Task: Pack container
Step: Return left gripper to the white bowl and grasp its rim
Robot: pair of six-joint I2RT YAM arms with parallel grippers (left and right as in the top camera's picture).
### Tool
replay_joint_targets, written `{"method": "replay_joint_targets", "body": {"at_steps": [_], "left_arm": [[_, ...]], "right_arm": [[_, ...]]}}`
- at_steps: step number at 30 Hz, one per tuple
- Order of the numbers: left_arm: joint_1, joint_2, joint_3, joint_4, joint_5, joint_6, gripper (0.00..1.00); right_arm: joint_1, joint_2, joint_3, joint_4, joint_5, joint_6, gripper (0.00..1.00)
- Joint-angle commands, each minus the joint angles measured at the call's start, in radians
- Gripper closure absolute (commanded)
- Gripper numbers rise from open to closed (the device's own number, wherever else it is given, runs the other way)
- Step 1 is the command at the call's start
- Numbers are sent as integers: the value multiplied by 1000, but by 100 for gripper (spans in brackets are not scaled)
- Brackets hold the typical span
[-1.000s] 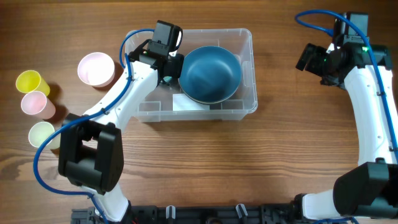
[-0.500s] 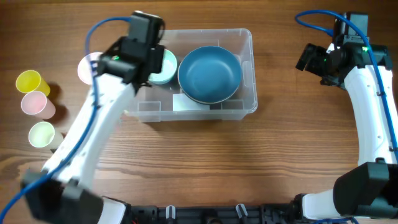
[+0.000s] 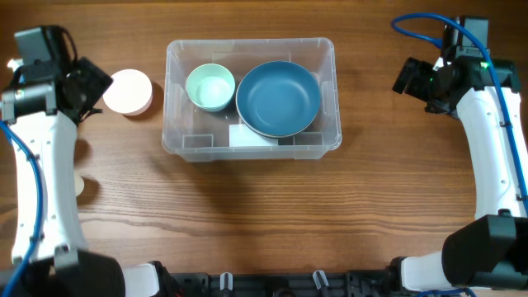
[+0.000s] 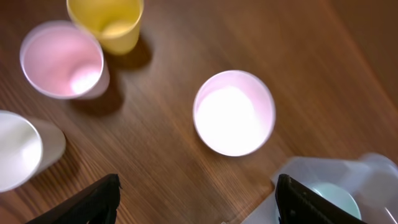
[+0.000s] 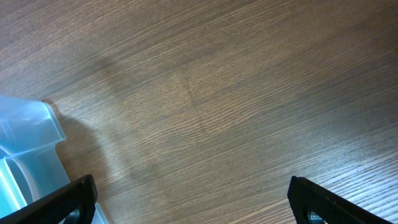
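Observation:
My left gripper should go down toward the pink bowl next, with its open fingers on both sides of the bowl's rim facing the cups (image 3: 109,103) (image 4: 196,114).
The clear container (image 3: 330,91) stands at the table's middle back. It holds a big blue bowl (image 3: 278,97) and a small mint bowl (image 3: 209,87). A pink bowl (image 3: 128,91) sits on the table left of it and shows in the left wrist view (image 4: 233,112). My left gripper (image 3: 82,82) is open and empty, just left of the pink bowl; its fingers (image 4: 196,199) frame bare wood and the container's corner (image 4: 323,186). My right gripper (image 3: 410,78) is open and empty, to the right of the container (image 5: 28,149).
A yellow cup (image 4: 107,22), a pink cup (image 4: 62,59) and a white cup (image 4: 15,149) stand on the table at the left; my left arm hides them in the overhead view. A white label (image 3: 252,139) lies on the container's floor.
My left arm has let go of the mint bowl inside the container and swung out and left, past the pink bowl. The right arm has not moved.

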Motion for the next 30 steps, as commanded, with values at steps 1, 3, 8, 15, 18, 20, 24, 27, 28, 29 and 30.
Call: {"method": "replay_joint_targets", "body": {"at_steps": [1, 3, 8, 15, 18, 20, 24, 27, 28, 29, 30], "left_arm": [[27, 108, -30, 24, 71, -96, 20], [27, 169, -31, 45, 72, -97, 23], [26, 327, -31, 100, 75, -141, 35], [26, 444, -31, 183, 114, -151, 34], [26, 449, -31, 209, 116, -151, 34], [26, 450, -31, 220, 116, -151, 34], [21, 468, -31, 227, 116, -151, 43], [16, 489, -31, 246, 115, -151, 51], [16, 490, -31, 249, 115, -151, 54], [16, 490, -31, 251, 115, -151, 54], [16, 490, -31, 253, 115, -151, 54]], "right_arm": [[2, -18, 5, 3, 13, 5, 0], [2, -18, 5, 3, 13, 5, 0], [2, -18, 5, 3, 13, 5, 1], [2, -18, 5, 3, 13, 5, 1], [2, -18, 5, 3, 13, 5, 0], [2, -18, 5, 3, 13, 5, 0], [2, -18, 5, 3, 13, 5, 0], [2, -18, 5, 3, 13, 5, 1], [2, -18, 5, 3, 13, 5, 1], [2, -18, 5, 3, 13, 5, 0], [2, -18, 5, 3, 13, 5, 0]]}}
